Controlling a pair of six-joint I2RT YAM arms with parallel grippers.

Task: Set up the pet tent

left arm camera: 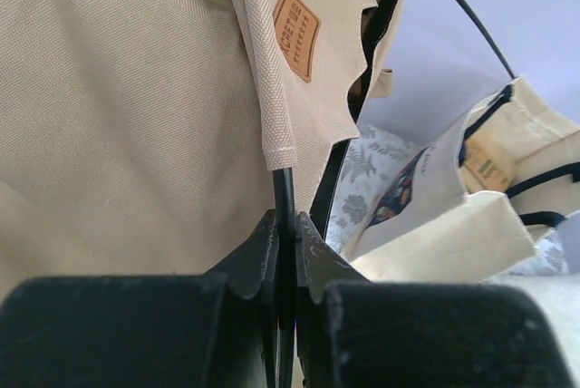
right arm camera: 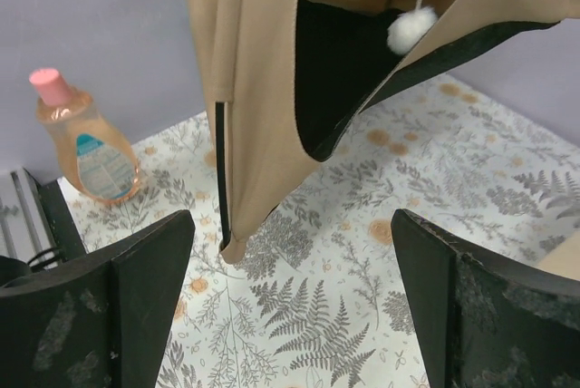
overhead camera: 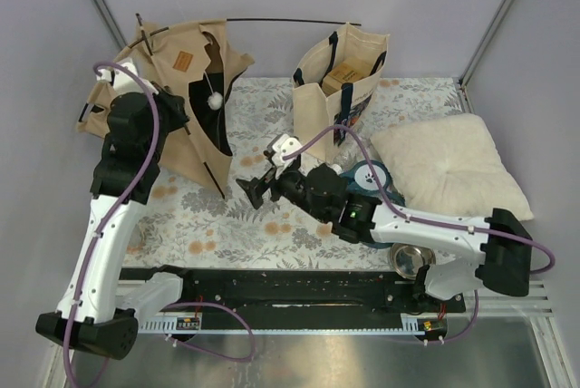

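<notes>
My left gripper next pulls the pole back, turning toward the tent's doorway, and releases it. Open floral mat (overhead camera: pixel 181 213) lies that way, while the tent crowds the back wall.
The tan pet tent (overhead camera: pixel 181 71) stands partly raised at the back left of the floral mat, with its brown label (overhead camera: pixel 183 61) and white pom-pom (overhead camera: pixel 215 101) showing. My left gripper (overhead camera: pixel 174 109) is shut on a thin black tent pole (left arm camera: pixel 285 198) just below its fabric sleeve; the label (left arm camera: pixel 296 33) is above it. My right gripper (overhead camera: pixel 255 189) is open and empty, just in front of the tent's doorway. In the right wrist view the gripper (right arm camera: pixel 292 220) faces the tent's lower corner (right arm camera: pixel 234 241), which hangs by the mat, and the pom-pom (right arm camera: pixel 412 30).
A cream tote bag (overhead camera: pixel 340 80) with navy handles stands at back centre. A fluffy white pillow (overhead camera: pixel 449 166) lies right. A metal bowl (overhead camera: pixel 410 259) sits near the right arm's base. An orange bottle (right arm camera: pixel 86 139) with a pink cap stands left of the tent.
</notes>
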